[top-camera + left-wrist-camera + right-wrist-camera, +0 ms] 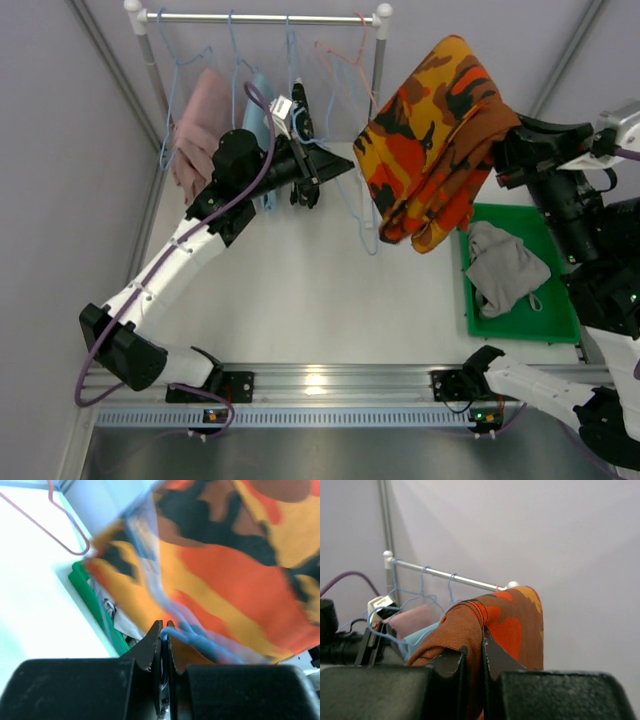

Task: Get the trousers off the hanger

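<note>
The right gripper moves down away from the hanger to the green tray below it next and lets go of the orange camouflage trousers there, where a grey cloth already lies.
The orange-red trousers with a black pattern hang in the air right of the rail. My right gripper is shut on their upper fold, which shows between its jaws in the right wrist view. My left gripper is shut on the wire of a blue hanger. The hanger wire runs from the jaws across the trousers. I cannot tell if the cloth still hangs over it. The grey trousers lie crumpled in the green tray.
The clothes rail stands at the back with blue hangers, an empty pink hanger, a pink garment and a light-blue garment. The green tray sits at the right, below the held trousers. Grey walls close in both sides.
</note>
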`<state>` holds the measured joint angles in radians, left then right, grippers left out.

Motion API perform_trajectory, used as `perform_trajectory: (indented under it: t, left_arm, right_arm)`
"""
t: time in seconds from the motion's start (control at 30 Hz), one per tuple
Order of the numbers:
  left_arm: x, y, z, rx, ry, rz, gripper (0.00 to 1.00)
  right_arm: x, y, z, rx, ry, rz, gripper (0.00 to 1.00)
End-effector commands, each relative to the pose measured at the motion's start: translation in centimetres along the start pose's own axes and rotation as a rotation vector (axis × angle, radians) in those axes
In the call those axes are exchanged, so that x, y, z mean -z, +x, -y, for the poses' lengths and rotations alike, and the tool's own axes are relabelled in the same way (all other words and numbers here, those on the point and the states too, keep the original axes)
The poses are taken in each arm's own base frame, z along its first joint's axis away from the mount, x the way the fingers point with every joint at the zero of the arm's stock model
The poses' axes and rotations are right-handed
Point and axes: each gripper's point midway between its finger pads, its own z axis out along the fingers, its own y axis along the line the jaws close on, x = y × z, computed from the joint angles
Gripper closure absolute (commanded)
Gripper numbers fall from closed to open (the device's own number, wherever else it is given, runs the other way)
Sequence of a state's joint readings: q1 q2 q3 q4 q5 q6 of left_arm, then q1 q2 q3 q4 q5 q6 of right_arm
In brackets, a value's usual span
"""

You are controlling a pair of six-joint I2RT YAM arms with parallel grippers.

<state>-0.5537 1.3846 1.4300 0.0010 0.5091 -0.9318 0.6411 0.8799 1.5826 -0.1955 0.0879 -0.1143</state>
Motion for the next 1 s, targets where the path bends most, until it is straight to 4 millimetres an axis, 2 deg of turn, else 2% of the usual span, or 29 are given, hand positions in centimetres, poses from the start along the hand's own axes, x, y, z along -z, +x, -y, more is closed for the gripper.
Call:
perform_trajectory:
  t: [0.0, 0.2, 0.3, 0.37, 0.47, 0.53, 0.57, 0.6, 0.63, 0.67, 0.7, 0.8, 0.93, 0.97]
  left_arm:
    - [0.3, 0.6, -2.7, -0.086, -0.066, -0.012, 1.0]
    - [0.6, 1.0, -2.8, -0.104, -0.062, -0.025, 1.0]
    - [0.6, 1.0, -2.8, -0.111, -0.061, -0.027, 1.0]
    - [0.7, 1.0, -2.6, -0.118, -0.058, -0.028, 1.0]
    - [0.8, 1.1, -2.6, -0.126, -0.059, -0.027, 1.0]
    - [0.9, 1.2, -2.5, -0.13, -0.055, -0.03, 1.0]
    - [0.9, 1.3, -2.6, -0.13, -0.054, -0.032, 1.0]
    - [1.0, 1.2, -2.5, -0.133, -0.053, -0.031, 1.0]
    - [1.0, 1.2, -2.5, -0.136, -0.052, -0.032, 1.0]
    - [1.0, 1.2, -2.4, -0.139, -0.048, -0.031, 1.0]
    - [1.0, 1.2, -2.4, -0.142, -0.049, -0.032, 1.0]
    - [1.0, 1.0, -2.0, -0.15, -0.041, -0.031, 1.0]
    - [1.1, 0.9, -1.9, -0.152, -0.041, -0.025, 1.0]
    - [1.1, 0.8, -1.8, -0.155, -0.038, -0.022, 1.0]
  right_arm:
    - [6.2, -16.1, 4.4, 0.033, 0.171, 0.471, 1.0]
    - [10.2, -19.0, 5.9, 0.136, 0.272, 0.531, 1.0]
    - [11.9, -19.9, 6.5, 0.19, 0.335, 0.537, 1.0]
    - [12.6, -19.3, 7.5, 0.252, 0.413, 0.495, 1.0]
    - [14.2, -17.5, 9.6, 0.358, 0.565, 0.399, 1.0]
    - [15.4, -14.9, 11.3, 0.435, 0.681, 0.296, 1.0]
    - [15.1, -12.5, 12.0, 0.465, 0.709, 0.225, 1.0]
    - [16.8, -12.1, 12.4, 0.516, 0.756, 0.205, 1.0]
    - [17.3, -11.2, 12.7, 0.541, 0.786, 0.178, 1.0]
    - [17.4, -9.2, 13.2, 0.558, 0.806, 0.132, 1.0]
    - [18.6, -9.1, 13.1, 0.589, 0.821, 0.126, 1.0]
    - [20.0, -7.0, 13.7, 0.634, 0.877, 0.065, 1.0]
    - [21.2, -4.7, 14.2, 0.697, 0.914, -0.015, 1.0]
    - [21.1, -3.2, 14.4, 0.712, 0.915, -0.056, 1.0]
